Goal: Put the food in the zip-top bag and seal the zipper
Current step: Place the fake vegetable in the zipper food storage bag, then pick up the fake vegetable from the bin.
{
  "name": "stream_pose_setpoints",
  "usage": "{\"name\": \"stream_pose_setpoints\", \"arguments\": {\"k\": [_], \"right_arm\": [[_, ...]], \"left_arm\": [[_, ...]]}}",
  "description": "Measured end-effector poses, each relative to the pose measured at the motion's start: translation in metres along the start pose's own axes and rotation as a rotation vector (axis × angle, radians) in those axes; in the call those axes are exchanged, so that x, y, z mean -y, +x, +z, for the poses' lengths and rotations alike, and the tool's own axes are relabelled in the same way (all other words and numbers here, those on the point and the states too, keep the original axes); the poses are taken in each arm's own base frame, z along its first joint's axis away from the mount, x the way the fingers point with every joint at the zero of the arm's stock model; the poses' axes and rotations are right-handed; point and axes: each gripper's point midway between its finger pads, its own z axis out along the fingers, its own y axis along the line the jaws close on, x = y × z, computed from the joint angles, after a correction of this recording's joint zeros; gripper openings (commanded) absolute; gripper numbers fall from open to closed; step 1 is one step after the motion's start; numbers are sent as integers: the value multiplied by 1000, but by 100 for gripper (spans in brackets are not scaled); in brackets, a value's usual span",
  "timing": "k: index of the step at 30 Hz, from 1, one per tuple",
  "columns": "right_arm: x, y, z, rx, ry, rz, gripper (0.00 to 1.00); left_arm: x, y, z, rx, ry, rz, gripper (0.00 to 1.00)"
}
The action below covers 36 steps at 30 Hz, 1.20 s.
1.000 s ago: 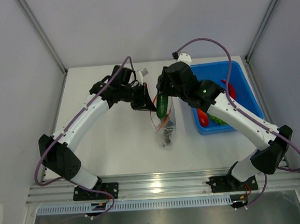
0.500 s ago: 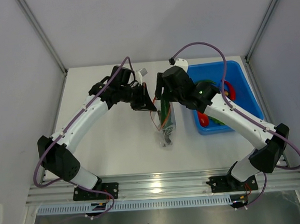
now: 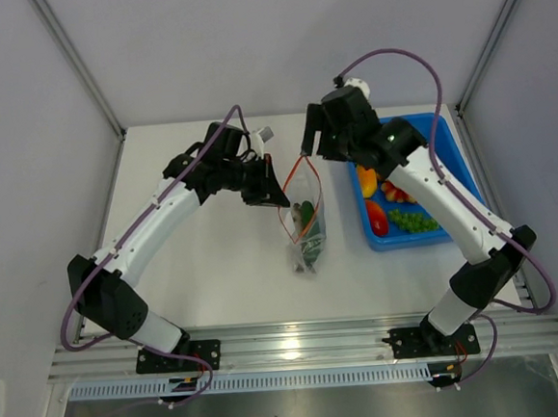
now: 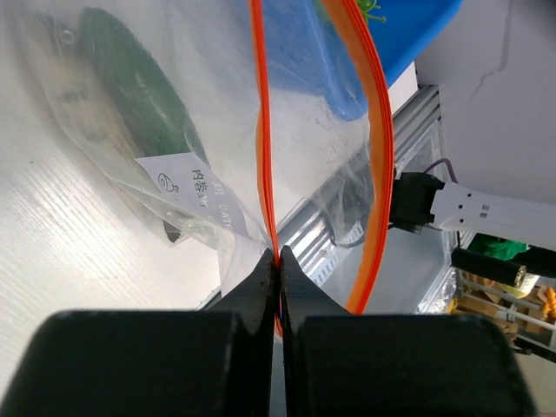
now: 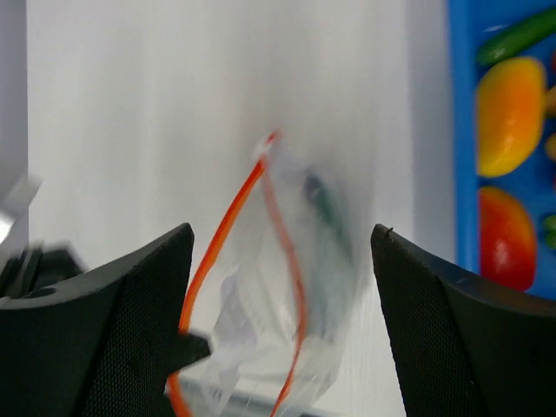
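Observation:
With food still in the tub, I will move my empty right gripper to the right in the top view and bring it down into the tub's far half [image 3: 428,128].
The clear zip-top bag [image 3: 305,228] hangs by its mouth near the table's middle, its orange-red zipper [image 3: 296,180] gaping open. My left gripper [image 3: 278,195] is shut on the zipper strip [image 4: 271,200] at the bag's left rim. A green cucumber [image 3: 304,213] lies inside the bag [image 4: 217,95]; the left wrist view shows it as a dark green oval [image 4: 139,104]. My right gripper [image 3: 310,146] hovers above the bag's far side, open and empty, with the bag mouth [image 5: 278,287] below its fingers. The yellow-orange mango [image 3: 367,180], red pepper [image 3: 377,218] and green grapes [image 3: 413,222] rest in the tub.
The blue tub [image 3: 450,171] stands at the table's right side under my right forearm, its near wall [image 5: 459,130] beside the bag in the right wrist view. White table [image 3: 206,262] surrounds the bag. An aluminium rail [image 3: 309,339] runs along the near edge.
My right gripper let go of the cucumber, opened wide and rose back toward the far side. The cucumber dropped into the bag. The left gripper kept its hold.

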Motion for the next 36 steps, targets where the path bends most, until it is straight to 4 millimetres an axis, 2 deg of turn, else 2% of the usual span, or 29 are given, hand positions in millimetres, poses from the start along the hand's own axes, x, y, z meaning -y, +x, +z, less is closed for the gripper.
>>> {"name": "stream_pose_setpoints", "arguments": {"k": [2, 4, 7, 8, 11, 18, 23, 28, 31, 34, 36], "right_arm": [[20, -21, 7, 15, 33, 45, 82], [54, -39, 18, 19, 94, 95, 80], [102, -54, 35, 7, 194, 138, 73], [117, -54, 42, -12, 224, 143, 70], [143, -45, 57, -75, 276, 150, 68], [190, -6, 76, -226, 372, 137, 70], [216, 21, 95, -271, 407, 146, 73], [243, 14, 128, -201, 462, 168, 76], [267, 7, 146, -174, 533, 186, 76], [307, -1, 159, -153, 650, 203, 74], [335, -4, 159, -138, 733, 214, 68]], "left_arm": [[-1, 1, -2, 2, -6, 12, 1], [-2, 1, -3, 4, -16, 27, 1], [-4, 2, -6, 6, -27, 49, 1], [-5, 2, -7, 8, -29, 59, 1], [-7, 4, -9, 12, -39, 79, 1], [-12, 7, -11, 4, -60, 111, 1], [-17, 8, -10, -2, -77, 122, 0], [-22, 10, -6, -22, -89, 117, 1], [-25, 12, -3, -34, -96, 110, 1], [-26, 11, -3, -32, -103, 112, 1], [-28, 10, -3, -28, -110, 114, 1]]}}
